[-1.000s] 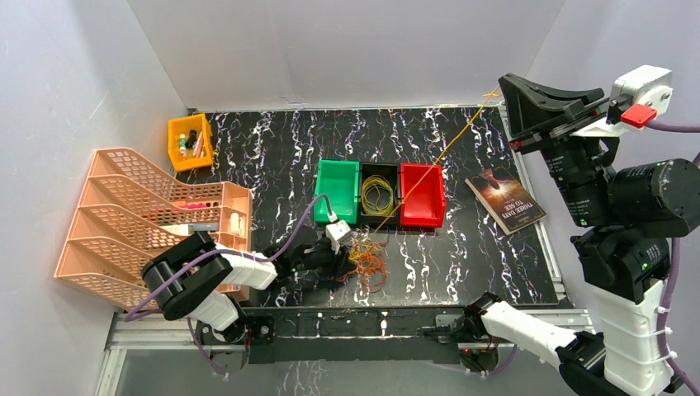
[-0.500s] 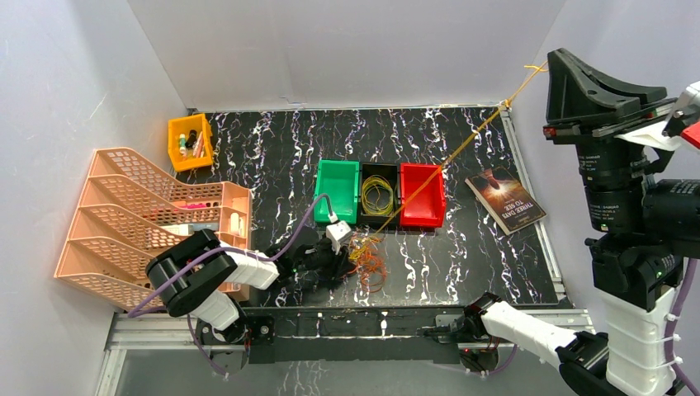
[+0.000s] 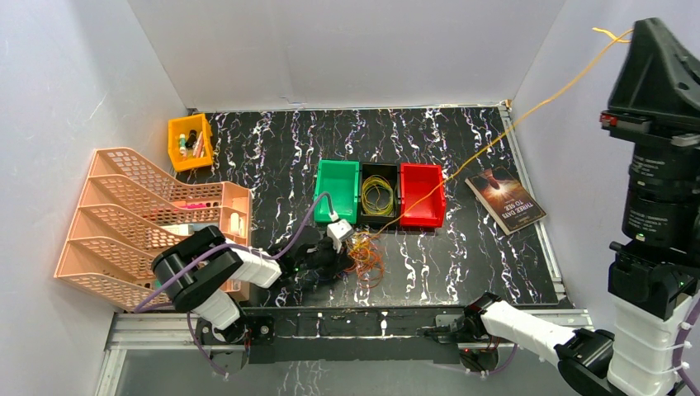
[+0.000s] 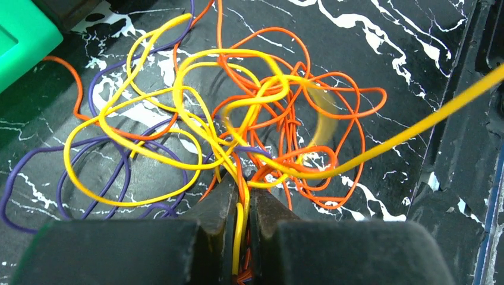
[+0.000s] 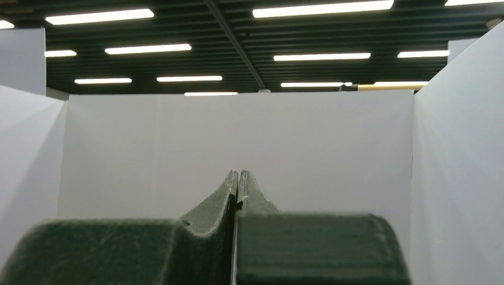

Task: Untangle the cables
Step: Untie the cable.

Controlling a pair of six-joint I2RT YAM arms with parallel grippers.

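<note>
My right gripper will next lower, tilt down from the wall toward the book [image 3: 505,200] and release the yellow cable there, because that side of the table is clear of the tangle.
A tangle of yellow, orange and purple cables [image 3: 368,256] lies on the black marbled table in front of the bins; in the left wrist view the tangle [image 4: 238,113] fills the frame. My left gripper [image 3: 341,246] sits at its left edge, and my left gripper [image 4: 241,185] is shut on yellow and orange strands. One yellow cable [image 3: 569,79] runs taut from the tangle up to the far right, where my right gripper [image 3: 654,25] is raised high. The same strand [image 4: 416,128] leaves to the right. My right gripper [image 5: 238,173] is shut, facing the white wall.
A green bin [image 3: 337,191], a black bin [image 3: 379,195] holding coiled yellow cables and a red bin [image 3: 422,195] stand in a row mid-table. A book [image 3: 505,200] lies at the right. A peach file rack [image 3: 148,219] and a small yellow bin [image 3: 190,142] are at the left.
My right gripper has risen up and to the right, drawing the yellow cable out longer and taut. My left gripper has closed on strands at the tangle.
</note>
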